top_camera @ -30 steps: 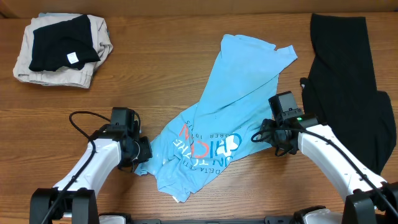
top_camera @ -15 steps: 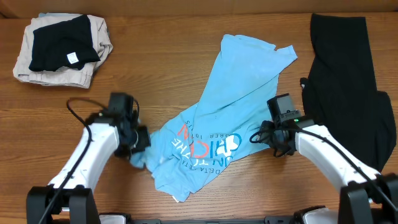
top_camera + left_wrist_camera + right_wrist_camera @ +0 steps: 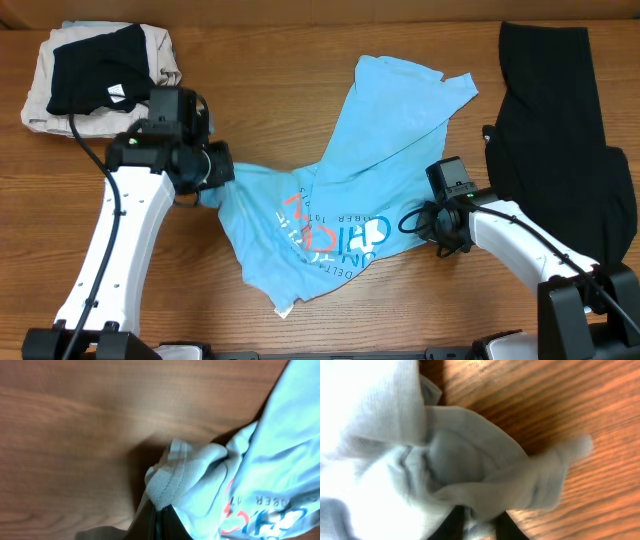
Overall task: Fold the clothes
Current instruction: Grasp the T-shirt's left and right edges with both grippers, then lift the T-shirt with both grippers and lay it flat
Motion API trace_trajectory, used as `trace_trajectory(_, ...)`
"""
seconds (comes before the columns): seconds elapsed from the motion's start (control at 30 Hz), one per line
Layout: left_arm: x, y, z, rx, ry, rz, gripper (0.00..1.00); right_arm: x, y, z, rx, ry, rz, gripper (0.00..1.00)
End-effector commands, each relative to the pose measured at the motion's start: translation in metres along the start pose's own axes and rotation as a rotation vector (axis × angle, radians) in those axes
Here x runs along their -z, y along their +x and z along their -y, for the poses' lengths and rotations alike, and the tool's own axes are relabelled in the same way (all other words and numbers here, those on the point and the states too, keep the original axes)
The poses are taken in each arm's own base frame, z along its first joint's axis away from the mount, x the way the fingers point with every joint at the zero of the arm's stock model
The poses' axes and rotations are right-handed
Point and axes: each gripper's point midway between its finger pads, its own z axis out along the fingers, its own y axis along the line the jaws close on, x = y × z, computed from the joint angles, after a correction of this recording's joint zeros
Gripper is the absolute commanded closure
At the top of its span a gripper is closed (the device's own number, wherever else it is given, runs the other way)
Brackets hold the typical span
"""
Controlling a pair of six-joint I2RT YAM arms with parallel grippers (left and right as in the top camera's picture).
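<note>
Next, my left gripper rises, carries the shirt outward, then lowers and releases it beside the stack, as the bare wood there lies outward of my gripper.
The light blue T-shirt [image 3: 370,130] lies crumpled mid-table, its white-and-red lettering facing up near the front. My left gripper [image 3: 212,172] is shut on the shirt's left hem and holds it stretched out to the left. In the left wrist view the bunched hem [image 3: 170,480] sits pinched at the tips of the left gripper [image 3: 161,515]. My right gripper [image 3: 420,222] is at the shirt's right edge. The right wrist view shows a wad of the T-shirt [image 3: 470,465] squeezed between the dark fingers [image 3: 507,529] of the right gripper [image 3: 480,522]. The long black garment [image 3: 555,140] lies flat at the far right.
A folded stack of beige cloth [image 3: 45,105] with a black piece [image 3: 95,70] on top sits at the back left, just behind my left arm. Bare wooden table [image 3: 250,60] lies between the stack and the shirt.
My left gripper has carried the shirt's left hem away from the front edge, back and to the left, spreading the fabric. My right gripper has closed on the shirt's right edge.
</note>
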Motion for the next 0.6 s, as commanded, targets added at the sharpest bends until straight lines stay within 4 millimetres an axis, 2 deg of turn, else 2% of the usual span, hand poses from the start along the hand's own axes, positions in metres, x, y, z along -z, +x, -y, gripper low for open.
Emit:
trace_trajectory(0.0,0.022,-0.024,0.002,-0.036,-0.032,0.082,0.96,-0.005,-0.002,0.009,-0.006,0.047,0.01,0.96)
trace_trajectory(0.13,0.051,-0.05,0.002,-0.047,-0.064,0.177,0.96,0.003,-0.011,0.008,-0.026,0.035,0.022,0.96)
trace_trajectory(0.2,0.072,-0.065,0.005,-0.062,-0.063,0.236,0.96,0.019,-0.023,0.008,-0.047,0.027,0.032,0.96)
trace_trajectory(0.27,0.098,-0.08,0.006,-0.056,-0.062,0.3,0.96,0.046,-0.039,0.008,-0.056,0.015,0.058,0.96)
trace_trajectory(0.37,0.147,-0.103,0.011,-0.06,-0.047,0.417,0.96,0.108,-0.068,0.01,-0.052,-0.023,0.136,0.96)
trace_trajectory(0.4,0.169,-0.11,0.013,-0.063,-0.041,0.467,0.96,0.139,-0.079,0.01,-0.047,-0.045,0.186,0.96)
trace_trajectory(0.43,0.182,-0.113,0.014,-0.069,-0.036,0.496,0.96,0.163,-0.087,0.01,-0.038,-0.067,0.227,0.96)
trace_trajectory(0.47,0.214,-0.12,0.019,-0.078,-0.023,0.569,0.96,0.209,-0.097,0.011,-0.027,-0.11,0.304,0.96)
trace_trajectory(0.57,0.258,-0.123,0.026,-0.103,-0.007,0.666,0.96,0.285,-0.104,0.018,-0.025,-0.165,0.442,0.96)
